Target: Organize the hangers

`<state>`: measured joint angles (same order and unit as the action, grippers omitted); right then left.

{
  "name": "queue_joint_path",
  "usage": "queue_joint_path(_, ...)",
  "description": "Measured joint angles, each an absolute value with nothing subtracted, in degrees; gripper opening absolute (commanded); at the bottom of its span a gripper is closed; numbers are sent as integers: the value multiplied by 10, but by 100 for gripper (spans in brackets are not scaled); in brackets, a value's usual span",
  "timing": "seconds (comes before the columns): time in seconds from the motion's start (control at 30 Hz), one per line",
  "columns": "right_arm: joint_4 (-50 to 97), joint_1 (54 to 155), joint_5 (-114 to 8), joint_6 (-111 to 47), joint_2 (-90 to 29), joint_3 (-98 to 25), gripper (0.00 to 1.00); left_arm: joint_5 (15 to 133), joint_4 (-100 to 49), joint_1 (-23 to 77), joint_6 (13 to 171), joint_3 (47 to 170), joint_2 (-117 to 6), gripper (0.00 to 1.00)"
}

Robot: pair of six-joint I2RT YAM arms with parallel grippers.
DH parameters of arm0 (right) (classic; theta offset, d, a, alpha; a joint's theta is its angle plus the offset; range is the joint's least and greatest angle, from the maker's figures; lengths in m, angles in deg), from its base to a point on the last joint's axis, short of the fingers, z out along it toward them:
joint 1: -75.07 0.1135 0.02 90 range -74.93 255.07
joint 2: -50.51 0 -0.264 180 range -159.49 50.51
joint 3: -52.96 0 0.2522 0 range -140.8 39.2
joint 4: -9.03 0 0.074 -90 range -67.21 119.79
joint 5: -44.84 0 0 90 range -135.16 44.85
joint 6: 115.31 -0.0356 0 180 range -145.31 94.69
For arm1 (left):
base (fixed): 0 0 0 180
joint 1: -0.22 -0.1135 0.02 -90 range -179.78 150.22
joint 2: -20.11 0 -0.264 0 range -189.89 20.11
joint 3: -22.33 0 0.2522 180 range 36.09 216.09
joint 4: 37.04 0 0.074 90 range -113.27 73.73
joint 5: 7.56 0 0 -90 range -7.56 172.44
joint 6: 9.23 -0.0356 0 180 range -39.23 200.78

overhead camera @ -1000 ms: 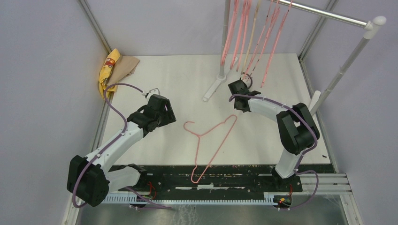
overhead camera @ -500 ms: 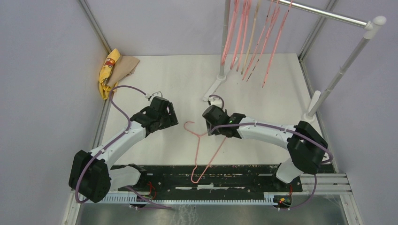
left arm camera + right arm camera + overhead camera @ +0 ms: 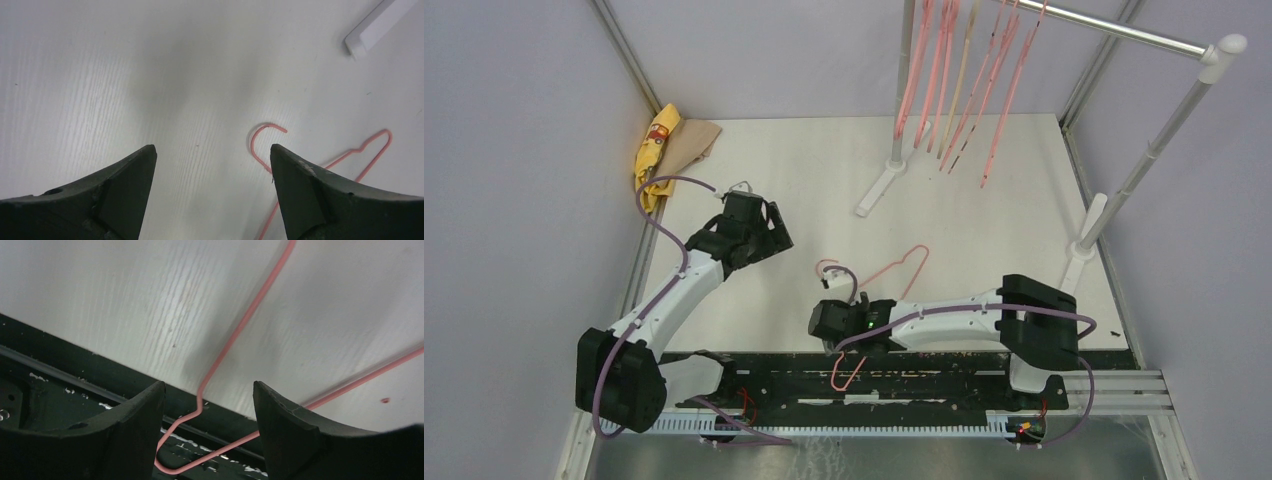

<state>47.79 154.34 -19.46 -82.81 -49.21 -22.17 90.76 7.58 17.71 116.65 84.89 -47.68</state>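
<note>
My right gripper moves back toward the hanger's corner [image 3: 164, 464] next, nearer the base than my fingers, and down onto its wire [image 3: 235, 335].
A thin pink wire hanger [image 3: 916, 252] lies flat on the white table, its hook [image 3: 260, 135] toward the left arm and its far corner over the black front strip. My right gripper [image 3: 822, 330] hovers low over that corner, open, with the wire [image 3: 235, 335] running between its fingers untouched; in the right wrist view the gripper [image 3: 207, 387] straddles the bend. My left gripper [image 3: 769, 232] is open above bare table left of the hook, and in the left wrist view this gripper [image 3: 212, 150] holds nothing. Several pink hangers [image 3: 934, 80] and a beige one [image 3: 962, 80] hang from the rail.
The white-and-silver rail stand [image 3: 1124, 30] spans the back right, with one foot [image 3: 879, 185] on the table and another foot [image 3: 1079, 260] near the right edge. Yellow and tan cloths [image 3: 659, 145] lie at the back left corner. The black base strip [image 3: 954, 375] runs along the near edge.
My right arm has swung from under the hanging hangers down to the near end of the wire hanger, and its jaws have opened. The left gripper has opened wider and drawn back slightly.
</note>
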Motion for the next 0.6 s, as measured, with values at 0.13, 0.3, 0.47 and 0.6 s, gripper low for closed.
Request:
queue_joint_path(0.13, 485, 1582, -188, -879, -513, -231, 72, 887, 78, 142, 1156, 860, -459, 91)
queue_joint_path(0.3, 507, 1603, -163, -927, -516, -241, 71, 866, 78, 136, 1155, 859, -440, 91)
queue_joint_path(0.47, 516, 1612, -151, -964, -521, -242, 67, 854, 74, 136, 1154, 836, -418, 91)
queue_joint_path(0.6, 516, 1617, -151, -986, -541, -243, 64, 849, 74, 136, 1154, 823, -408, 91)
